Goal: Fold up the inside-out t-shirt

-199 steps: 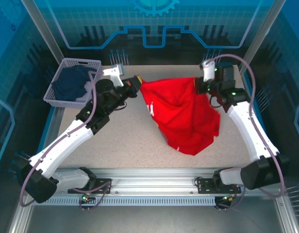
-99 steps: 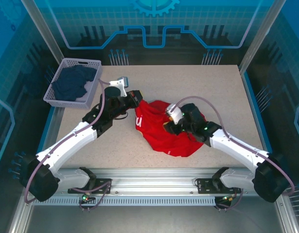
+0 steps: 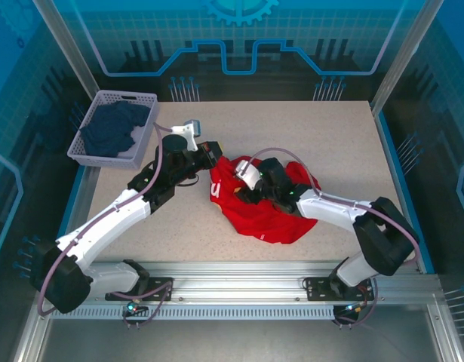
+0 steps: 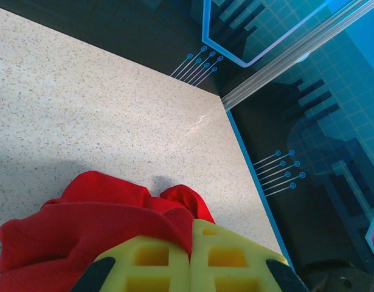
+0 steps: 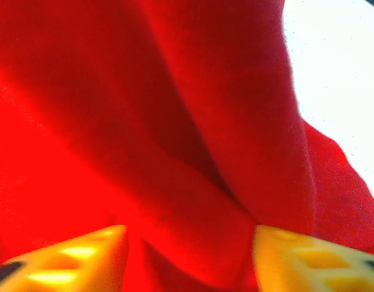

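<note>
The shirt lies bunched, so I will pull my left gripper toward the basket's side, over the bare table beside the heap, and release the ribbed hem.
The bright red t-shirt lies bunched in a heap on the tabletop, near the centre. A small pale patch shows on its left edge. My left gripper sits at the heap's upper left corner. In the left wrist view its yellow fingers are shut on a ribbed red hem of the shirt. My right gripper is pressed low onto the top of the heap. In the right wrist view its fingers stand open with a thick fold of the shirt between them.
A lavender basket holding a dark navy garment stands at the back left corner. Bare speckled table stretches behind and to the right of the shirt. A metal rail runs along the near edge.
The shirt, earlier stretched high between both grippers at the back, now lies heaped on the table. My right gripper has let go, swung left and dropped onto the heap.
</note>
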`<state>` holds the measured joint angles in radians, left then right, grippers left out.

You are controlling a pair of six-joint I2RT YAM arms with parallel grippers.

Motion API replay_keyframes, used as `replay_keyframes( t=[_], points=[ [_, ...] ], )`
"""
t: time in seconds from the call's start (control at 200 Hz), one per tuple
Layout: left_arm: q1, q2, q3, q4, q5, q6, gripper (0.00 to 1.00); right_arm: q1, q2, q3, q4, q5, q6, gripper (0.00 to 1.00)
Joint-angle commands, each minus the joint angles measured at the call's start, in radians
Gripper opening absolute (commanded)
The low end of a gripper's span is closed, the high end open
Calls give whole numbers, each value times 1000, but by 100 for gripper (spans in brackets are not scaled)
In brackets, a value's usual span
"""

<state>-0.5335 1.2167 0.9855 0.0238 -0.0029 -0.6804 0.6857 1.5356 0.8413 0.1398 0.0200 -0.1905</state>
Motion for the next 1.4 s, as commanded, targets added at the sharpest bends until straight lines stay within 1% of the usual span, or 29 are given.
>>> replay_keyframes(
  t=[0.0,0.06,0.105,0.21,0.3,0.365,0.435,0.5,0.53,0.56,0.61,0.665,0.725,0.81,0.89,0.945,0.99,1.12,1.206,1.256,1.396],
  points=[
    [6,-34,21,-22,-10,25,0,-26,5,71,26,43,-22,23],
    [16,-42,13,-29,-30,30,0,-45,-30,73,-11,31,-20,7],
    [31,-47,4,-29,-34,30,0,-65,-72,71,-58,-13,-4,0],
    [82,-55,-15,-56,-78,41,0,-116,-192,63,-196,-173,64,0],
    [124,-34,-20,-80,-147,77,0,-176,-269,77,-298,-408,162,0],
    [143,3,-9,-102,-200,121,0,-213,-289,112,-354,-571,233,0],
    [147,51,23,-139,-231,182,0,-232,-281,169,-421,-678,285,0],
    [147,83,55,-187,-229,229,11,-247,-261,208,-457,-737,344,0],
    [147,87,66,-212,-221,246,20,-257,-250,222,-462,-761,378,0],
    [147,81,71,-233,-209,254,26,-271,-241,229,-461,-788,407,0],
    [146,48,56,-252,-182,253,38,-288,-228,231,-448,-808,455,0],
    [140,-17,14,-247,-141,252,49,-300,-216,232,-441,-816,477,0],
    [119,-101,-47,-225,-78,260,57,-305,-205,237,-439,-825,487,0],
    [66,-202,-130,-176,61,319,64,-308,-191,249,-449,-834,473,0],
    [19,-233,-184,-118,190,378,72,-313,-183,262,-471,-846,440,0],
    [1,-206,-195,-87,261,416,72,-320,-177,272,-494,-856,414,0],
    [-9,-164,-180,-86,319,442,71,-327,-171,282,-514,-859,396,0],
    [-60,-31,-105,-120,407,526,60,-348,-172,300,-545,-863,372,0],
    [-81,32,-72,-127,448,548,53,-363,-177,303,-552,-863,370,0],
    [-83,56,-62,-131,455,549,50,-367,-180,305,-554,-864,369,0],
    [-81,104,-52,-120,394,558,52,-372,-186,304,-555,-867,365,0]
  ],
)
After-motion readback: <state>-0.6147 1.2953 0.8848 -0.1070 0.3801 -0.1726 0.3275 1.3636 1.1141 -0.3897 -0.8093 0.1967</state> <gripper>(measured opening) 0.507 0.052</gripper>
